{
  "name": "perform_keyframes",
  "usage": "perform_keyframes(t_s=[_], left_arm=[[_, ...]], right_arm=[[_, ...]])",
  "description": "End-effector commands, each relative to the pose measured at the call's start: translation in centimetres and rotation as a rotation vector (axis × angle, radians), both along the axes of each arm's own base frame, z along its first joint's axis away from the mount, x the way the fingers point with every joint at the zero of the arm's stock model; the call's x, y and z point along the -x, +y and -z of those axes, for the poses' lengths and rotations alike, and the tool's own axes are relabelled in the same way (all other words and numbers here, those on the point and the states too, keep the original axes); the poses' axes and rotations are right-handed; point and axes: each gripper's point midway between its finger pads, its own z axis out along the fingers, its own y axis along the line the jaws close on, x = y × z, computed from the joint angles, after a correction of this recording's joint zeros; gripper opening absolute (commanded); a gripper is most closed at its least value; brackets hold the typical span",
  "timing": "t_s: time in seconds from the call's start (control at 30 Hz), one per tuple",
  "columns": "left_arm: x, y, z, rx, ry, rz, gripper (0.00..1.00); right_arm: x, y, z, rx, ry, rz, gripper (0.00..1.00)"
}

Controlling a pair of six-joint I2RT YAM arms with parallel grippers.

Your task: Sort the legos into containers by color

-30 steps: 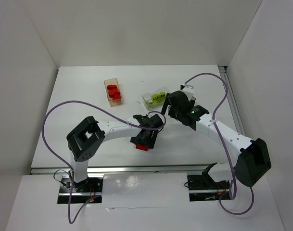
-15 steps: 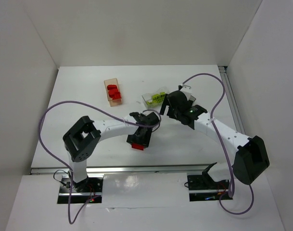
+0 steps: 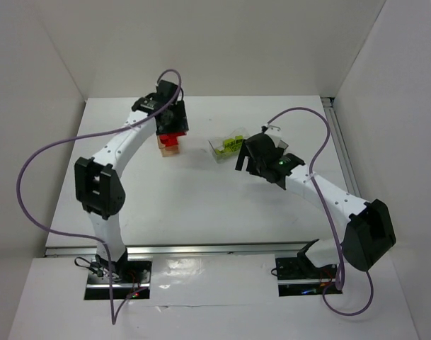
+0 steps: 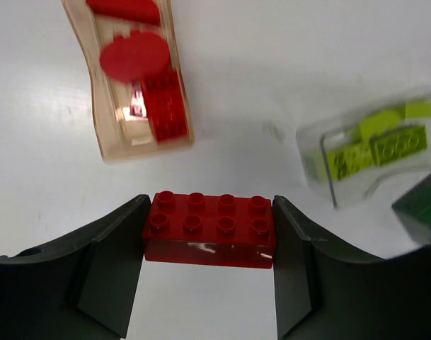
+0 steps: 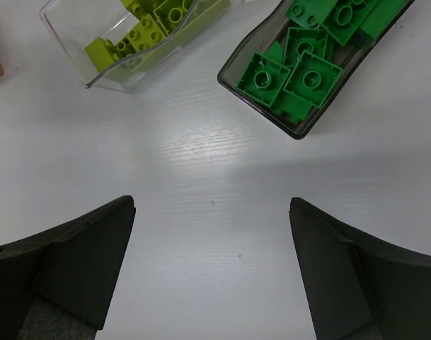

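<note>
The peach-orange container (image 3: 169, 146) holds red legos, so I should move my left gripper outward and to the left in the top view, over those legos, and let the red brick go.
My left gripper (image 4: 209, 230) is shut on a red lego brick (image 4: 209, 228) and holds it above the table just short of the near end of the peach-orange container (image 4: 112, 145), which holds several red legos (image 4: 162, 106). In the top view the left gripper (image 3: 172, 129) is over that container (image 3: 169, 146). The clear container (image 5: 102, 71) holds yellow-green legos (image 5: 141, 28). The smoky grey container (image 5: 289, 120) holds dark green legos (image 5: 300, 71). My right gripper (image 5: 211, 234) is open and empty over bare table, near these two containers.
White walls close in the table at the back and sides. The clear container (image 3: 226, 147) sits mid-table right of the peach one; the right arm (image 3: 272, 163) covers the grey one from above. Purple cables loop over both arms.
My left arm has swung from the table's middle to the back left, carrying the red brick over to the peach-orange container. The right arm has barely moved.
</note>
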Motion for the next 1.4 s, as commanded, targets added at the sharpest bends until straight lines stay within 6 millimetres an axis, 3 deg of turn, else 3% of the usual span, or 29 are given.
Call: perform_keyframes(t_s=[0.0, 0.03, 0.07, 0.13, 0.2, 0.27, 0.33, 0.4, 0.43, 0.47, 0.53, 0.67, 0.77, 0.83, 0.9, 1.0, 1.03, 1.1, 1.13, 1.17, 1.2, 1.23, 1.27, 1.3, 1.37], left_arm=[[-5.0, 2.5, 2.5, -0.031, 0.018, -0.022, 0.41], [-6.1, 2.9, 2.8, -0.029, 0.011, -0.036, 0.41], [-7.8, 3.1, 1.4, -0.015, -0.036, -0.049, 0.41], [-9.7, 4.2, 3.0, 0.007, -0.025, -0.08, 0.41], [-11.6, 5.1, 2.5, 0.049, -0.062, -0.099, 0.42], [-12.7, 5.7, 3.9, 0.076, -0.05, -0.121, 0.42], [-13.8, 6.5, 3.2, 0.099, -0.083, -0.13, 0.43], [-14.6, 6.5, 4.2, 0.135, -0.083, -0.126, 0.48], [-14.8, 6.3, 4.6, 0.142, -0.082, -0.12, 0.51], [-15.0, 5.9, 5.0, 0.152, -0.08, -0.095, 0.64], [-15.7, 6.2, 5.7, 0.159, -0.079, -0.098, 0.78], [-15.7, 5.3, 4.8, 0.161, -0.099, -0.059, 0.99], [-14.9, 4.9, 3.8, 0.156, -0.105, -0.054, 0.99], [-14.6, 5.2, 1.3, 0.156, -0.145, -0.057, 0.99], [-13.9, 4.9, 0.3, 0.146, -0.158, -0.047, 0.99], [-11.8, 4.9, -3.1, 0.141, -0.198, -0.045, 0.99], [-10.3, 5.1, -4.6, 0.143, -0.21, -0.044, 0.99], [-8.3, 4.4, -5.7, 0.138, -0.215, -0.016, 0.99], [-7.3, 3.6, -6.0, 0.132, -0.215, 0.01, 0.99], [-5.8, 3.4, -4.7, 0.125, -0.176, 0.019, 0.99], [-4.2, 2.8, -6.6, 0.118, -0.208, 0.042, 0.99], [-3.3, 2.6, -6.7, 0.119, -0.206, 0.052, 0.99], [-1.6, 2.5, -5.2, 0.109, -0.157, 0.059, 0.99], [0.0, 2.1, -6.9, 0.118, -0.19, 0.067, 0.99], [2.0, 2.1, -7.0, 0.106, -0.192, 0.075, 0.99]], right_arm=[[-0.6, -0.7, -2.1, 0.015, -0.04, 0.026, 0.97], [-0.6, -0.7, -2.1, 0.008, -0.04, 0.032, 0.97], [-0.4, -0.8, -1.9, 0.015, -0.03, 0.032, 0.97], [-0.4, -1.0, -2.2, 0.015, -0.031, 0.044, 0.97], [-0.3, -1.0, -1.9, 0.027, -0.014, 0.044, 0.97], [-0.4, -1.1, -1.8, 0.031, -0.008, 0.057, 0.97], [-0.4, -1.1, -1.8, 0.031, -0.008, 0.057, 0.97], [-0.2, -1.3, -1.7, 0.038, 0.001, 0.057, 0.97], [-0.4, -1.2, -2.0, 0.032, -0.007, 0.057, 0.97], [-0.4, -1.1, -1.6, 0.04, 0.004, 0.057, 0.97], [-0.4, -0.9, -0.9, 0.05, 0.031, 0.05, 0.97], [-0.6, -0.8, -0.7, 0.052, 0.042, 0.056, 1.0], [-0.8, -0.7, -1.0, 0.047, 0.035, 0.057, 1.0], [-0.7, -0.6, -1.7, 0.034, 0.026, 0.063, 1.0], [-0.5, -0.8, -2.0, 0.031, 0.016, 0.088, 1.0], [-0.2, -2.2, -2.8, 0.042, -0.007, 0.165, 1.0], [0.1, -3.3, -2.9, 0.072, -0.013, 0.204, 1.0], [0.3, -4.2, -3.2, 0.096, -0.025, 0.236, 1.0], [0.2, -4.5, -3.7, 0.09, -0.043, 0.254, 1.0], [0.3, -5.1, -3.8, 0.118, -0.05, 0.273, 1.0], [0.4, -5.5, -4.1, 0.126, -0.059, 0.283, 1.0], [0.4, -5.8, -4.6, 0.12, -0.077, 0.3, 1.0], [0.3, -6.2, -4.7, 0.135, -0.09, 0.316, 1.0], [0.3, -6.2, -4.8, 0.135, -0.09, 0.316, 1.0], [0.5, -6.6, -5.1, 0.142, -0.1, 0.326, 1.0]])
